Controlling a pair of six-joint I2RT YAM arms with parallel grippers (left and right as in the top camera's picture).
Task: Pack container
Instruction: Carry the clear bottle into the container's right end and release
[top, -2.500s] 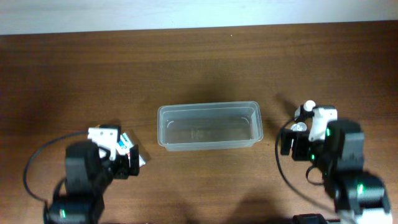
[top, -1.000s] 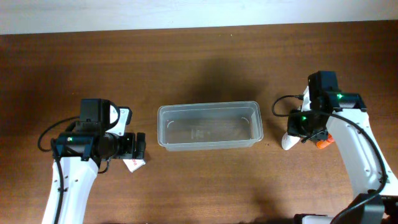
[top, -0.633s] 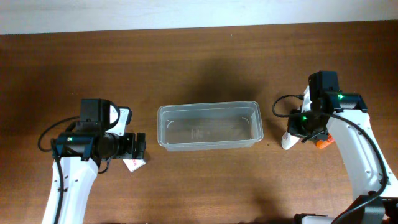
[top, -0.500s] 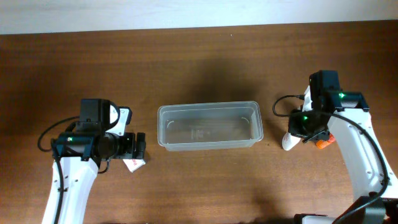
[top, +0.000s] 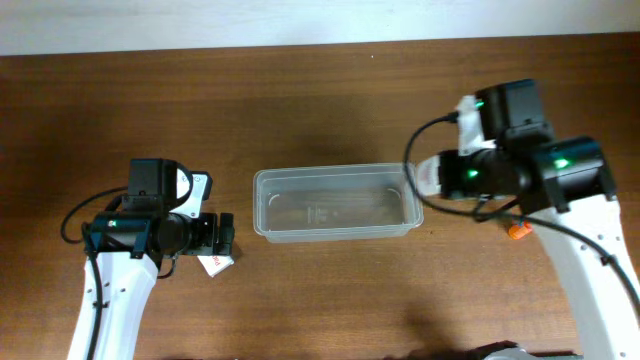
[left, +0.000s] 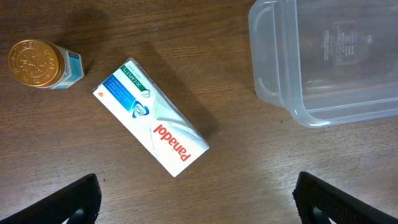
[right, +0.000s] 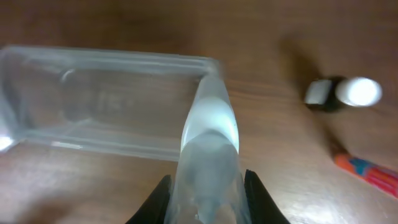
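Observation:
The container's bottom is bare there, so my right gripper should next go left in the overhead view, down into the container's closest end (top: 396, 203) (right: 181, 104), and let go of the white bottle there.
The container (top: 334, 171), a clear long shallow tub, stands mid-table with nothing in it. My right gripper (top: 441, 174) hangs just off its right end, shut on a white bottle (top: 428, 173). In the right wrist view that pale bottle (right: 209, 140) fills the gap between the black fingers (right: 160, 200), pointing at the container's near corner (right: 208, 62). My left gripper (top: 222, 238) is open, left of the container, above a white Panadol box (top: 214, 264). In the left wrist view the box (left: 151, 125) lies flat ahead of the wide-spread fingers (left: 79, 199).
A small jar with a gold lid (left: 37, 63) sits left of the Panadol box. On the right lie an orange item (top: 517, 231) and, in the right wrist view, a dark little bottle with a white cap (right: 345, 92) beside the orange pen-like thing (right: 368, 172).
My right gripper closed on the white bottle where it lay on the table, lifted it, and carried it left and back to the container's right end. The left arm turned and dropped a little, then stayed still.

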